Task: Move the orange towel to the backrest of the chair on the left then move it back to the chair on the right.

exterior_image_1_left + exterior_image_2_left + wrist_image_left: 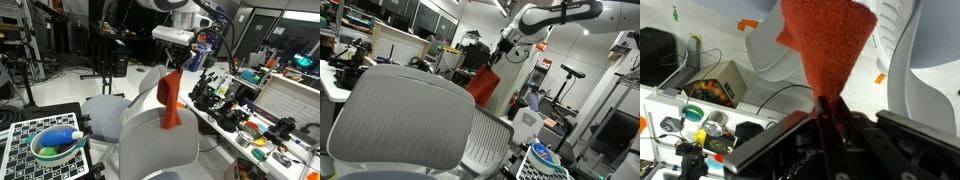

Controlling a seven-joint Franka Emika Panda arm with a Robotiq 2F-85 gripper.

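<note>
The robot's gripper needs to go down, then move across the near backrest's top edge (156, 111) toward the far chair to let go of the towel, because the towel's lower end hangs alongside that backrest.
The orange towel (169, 98) hangs from my gripper (175, 62), which is shut on its top end. The towel dangles in the air over the gap between two grey chairs: the near chair (155, 150) with its backrest in front, and the far chair (130, 92) behind. Its lower end hangs just over the top of the near chair's backrest. In an exterior view the towel (484, 85) hangs below the gripper (498, 57) behind a large grey backrest (405, 115). In the wrist view the towel (828, 45) spreads out from the jaws (828, 108).
A cluttered workbench (250, 110) with tools and cables runs along one side. A checkered board (25, 140) carries a teal-rimmed white bowl (55, 148) with a blue-white object. A box (725, 85) and cables lie on the floor. Tripods and equipment stand behind.
</note>
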